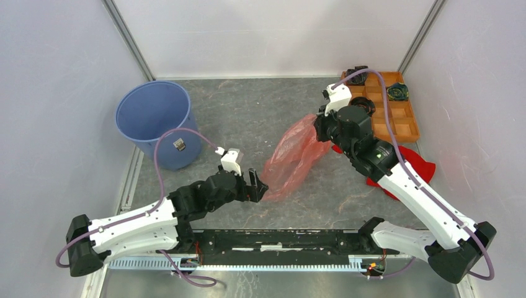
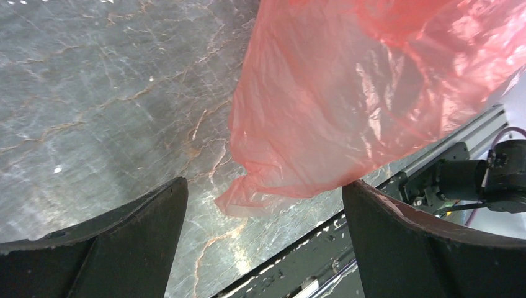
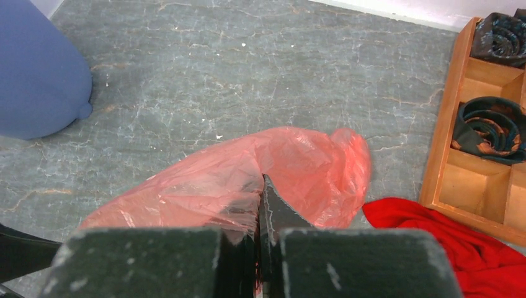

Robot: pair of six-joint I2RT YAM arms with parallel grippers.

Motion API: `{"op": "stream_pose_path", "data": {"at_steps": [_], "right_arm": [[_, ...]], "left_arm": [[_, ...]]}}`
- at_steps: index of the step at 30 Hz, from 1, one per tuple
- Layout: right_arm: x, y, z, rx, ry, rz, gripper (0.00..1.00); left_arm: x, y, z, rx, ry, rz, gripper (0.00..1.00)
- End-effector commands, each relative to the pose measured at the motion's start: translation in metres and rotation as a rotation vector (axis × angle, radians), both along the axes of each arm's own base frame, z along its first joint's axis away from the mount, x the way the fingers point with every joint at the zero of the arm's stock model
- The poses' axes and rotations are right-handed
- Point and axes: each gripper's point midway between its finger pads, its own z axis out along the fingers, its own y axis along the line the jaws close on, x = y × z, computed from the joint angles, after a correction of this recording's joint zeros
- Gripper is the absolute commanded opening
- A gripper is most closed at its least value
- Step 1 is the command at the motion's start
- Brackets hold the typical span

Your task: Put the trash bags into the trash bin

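Note:
My left gripper moves slightly farther toward the bag next, then closes on its lower end, since the bag's tip droops between my open fingers.
The trash bag, thin crinkly translucent red-pink film, hangs slanting from upper right to lower left over the table's middle. My right gripper is shut on its upper end; in the right wrist view the film bunches between the closed fingers. My left gripper stands open at the bag's lower end; the left wrist view shows the bag's tip drooping between the wide-apart fingers, touching neither. The trash bin, a round blue bucket, stands upright at the far left with nothing visible inside.
An orange compartmented tray holding dark coiled items sits at the far right. A solid red cloth lies under the right arm beside it. The black mounting rail runs along the near edge.

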Motion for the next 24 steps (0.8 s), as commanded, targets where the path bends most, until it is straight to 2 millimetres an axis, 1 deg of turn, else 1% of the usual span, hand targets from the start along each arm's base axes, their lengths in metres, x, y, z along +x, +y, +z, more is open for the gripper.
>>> {"op": "stream_pose_path", "data": {"at_steps": [1,3,6,8,10,11,12,14,15,17,18,19,20,21,22,23,24], "right_arm": [[-0.001,-0.003,0.035,0.036,-0.056,0.010,0.00],[0.000,-0.001,0.040,0.045,-0.062,0.019,0.01],[0.000,0.001,0.050,0.058,-0.074,0.031,0.00],[0.000,0.000,0.054,0.060,-0.079,0.032,0.00],[-0.001,0.001,0.054,0.063,-0.080,0.038,0.00],[-0.002,0.001,0.054,0.065,-0.080,0.042,0.00],[-0.002,0.001,0.051,0.066,-0.075,0.045,0.00],[-0.004,0.000,0.045,0.062,-0.069,0.048,0.00],[-0.005,-0.002,0.040,0.058,-0.069,0.046,0.00],[-0.007,-0.008,0.018,0.026,-0.054,0.031,0.00],[-0.007,-0.013,-0.002,-0.008,-0.036,0.016,0.00],[-0.009,-0.020,-0.025,-0.046,-0.018,-0.007,0.00],[-0.008,-0.029,-0.045,-0.076,-0.005,-0.042,0.00],[-0.007,-0.038,-0.067,-0.112,0.016,-0.074,0.00],[-0.006,-0.044,-0.085,-0.131,0.035,-0.097,0.01],[-0.004,-0.047,-0.097,-0.142,0.050,-0.100,0.00],[0.001,-0.045,-0.102,-0.140,0.057,-0.095,0.00]], "left_arm": [[0.005,-0.026,0.025,-0.239,-0.039,-0.007,1.00],[-0.002,-0.035,0.024,-0.281,-0.048,-0.069,1.00],[-0.004,-0.037,0.011,-0.283,-0.032,-0.080,1.00],[-0.005,-0.040,0.010,-0.310,-0.040,-0.096,0.98],[-0.002,-0.042,0.008,-0.306,-0.049,-0.092,0.95],[0.003,-0.042,0.006,-0.284,-0.050,-0.069,0.93],[0.011,-0.040,0.000,-0.244,-0.045,-0.035,0.88],[0.021,-0.040,-0.003,-0.197,-0.035,-0.008,0.74],[0.026,-0.040,-0.004,-0.184,-0.031,0.002,0.64],[0.039,-0.035,-0.003,-0.162,-0.024,0.052,0.43],[0.047,-0.028,-0.005,-0.147,-0.015,0.096,0.31],[0.056,-0.020,-0.005,-0.135,-0.005,0.137,0.23],[0.066,-0.012,-0.004,-0.135,0.002,0.176,0.18],[0.077,-0.006,0.000,-0.149,0.010,0.207,0.15],[0.090,0.003,0.000,-0.162,0.024,0.241,0.13],[0.104,0.008,0.007,-0.185,0.030,0.270,0.11],[0.124,0.016,0.011,-0.202,0.039,0.306,0.10]]}}
